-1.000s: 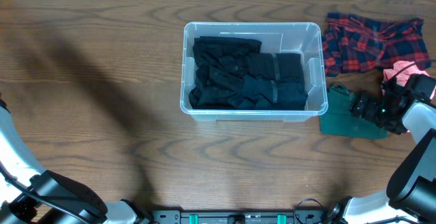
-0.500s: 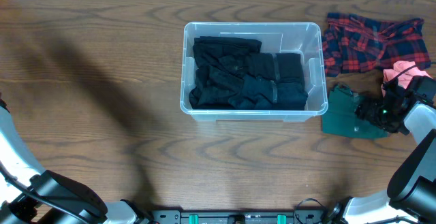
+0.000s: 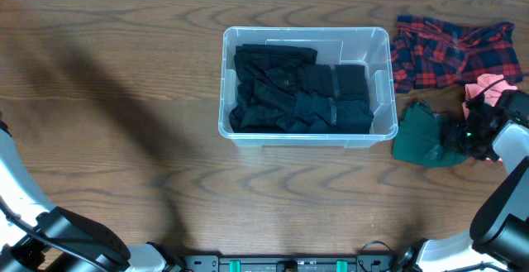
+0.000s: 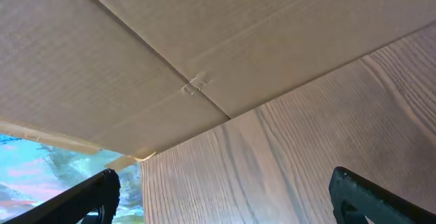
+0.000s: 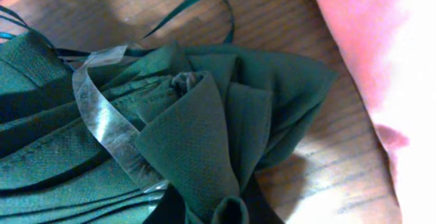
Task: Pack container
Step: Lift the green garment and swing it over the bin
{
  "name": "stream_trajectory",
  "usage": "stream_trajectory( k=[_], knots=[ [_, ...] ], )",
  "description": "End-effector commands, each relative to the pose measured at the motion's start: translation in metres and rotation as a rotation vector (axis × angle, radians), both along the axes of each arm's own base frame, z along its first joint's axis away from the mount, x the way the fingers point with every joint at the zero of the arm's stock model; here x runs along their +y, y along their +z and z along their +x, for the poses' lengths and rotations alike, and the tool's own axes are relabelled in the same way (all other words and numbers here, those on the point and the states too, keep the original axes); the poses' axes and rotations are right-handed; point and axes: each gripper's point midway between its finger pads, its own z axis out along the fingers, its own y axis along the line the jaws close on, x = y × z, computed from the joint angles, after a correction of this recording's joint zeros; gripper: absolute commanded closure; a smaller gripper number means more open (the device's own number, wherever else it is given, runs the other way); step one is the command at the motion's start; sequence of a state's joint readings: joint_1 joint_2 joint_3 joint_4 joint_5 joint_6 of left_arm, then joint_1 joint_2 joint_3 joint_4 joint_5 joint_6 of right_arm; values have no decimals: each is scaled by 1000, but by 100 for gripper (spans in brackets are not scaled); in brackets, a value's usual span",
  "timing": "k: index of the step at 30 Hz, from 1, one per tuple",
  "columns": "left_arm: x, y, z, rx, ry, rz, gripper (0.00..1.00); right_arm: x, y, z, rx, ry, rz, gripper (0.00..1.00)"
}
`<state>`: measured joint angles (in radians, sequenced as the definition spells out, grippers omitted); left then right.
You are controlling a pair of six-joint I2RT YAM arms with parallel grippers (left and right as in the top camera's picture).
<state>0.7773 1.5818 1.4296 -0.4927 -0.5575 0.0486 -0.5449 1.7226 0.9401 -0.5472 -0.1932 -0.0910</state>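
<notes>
The container's far right corner still lies uncovered. My right gripper will next lift the green garment outward over the container's rim, then lower and release it beside the dark garments in that corner.
The clear plastic container sits mid-table, filled with dark folded garments. To its right lies a dark green garment, bunched into folds with a clear plastic strip across it. My right gripper is shut on the green cloth, which is pinched up between its jaws. My left gripper stands open over bare wood at the far left, holding nothing.
A red-and-navy plaid garment lies at the back right. A pink garment rests just beyond the right gripper. A cardboard panel rises next to the left gripper. The wooden table spreads left of the container.
The right gripper closed on the green garment, which has gathered from a flat shape into a bunched one. The left arm has not moved.
</notes>
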Motion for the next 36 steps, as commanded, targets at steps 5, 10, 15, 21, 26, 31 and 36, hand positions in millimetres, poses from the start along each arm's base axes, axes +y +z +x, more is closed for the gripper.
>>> stream_trajectory(
  k=[5, 10, 15, 21, 26, 31, 36],
  knots=[
    [-1, 0, -6, 4, 18, 6, 2, -27, 28, 15, 49, -12, -79, 99],
    [-1, 0, -6, 4, 18, 6, 2, -15, 90, 68, -109, 58, -45, 99],
    [-1, 0, -6, 4, 17, 6, 2, 10, 151, 115, -251, 142, -71, 99],
    [-1, 0, -6, 4, 17, 6, 2, 72, 240, 169, -465, 260, -108, 99],
    [-1, 0, -6, 4, 17, 6, 2, 127, 310, 190, -630, 303, -81, 99],
    [-1, 0, -6, 4, 18, 6, 2, 176, 311, 189, -628, 367, -27, 99],
    [-1, 0, -6, 4, 17, 6, 2, 219, 272, 186, -537, 451, 15, 99]
  ],
)
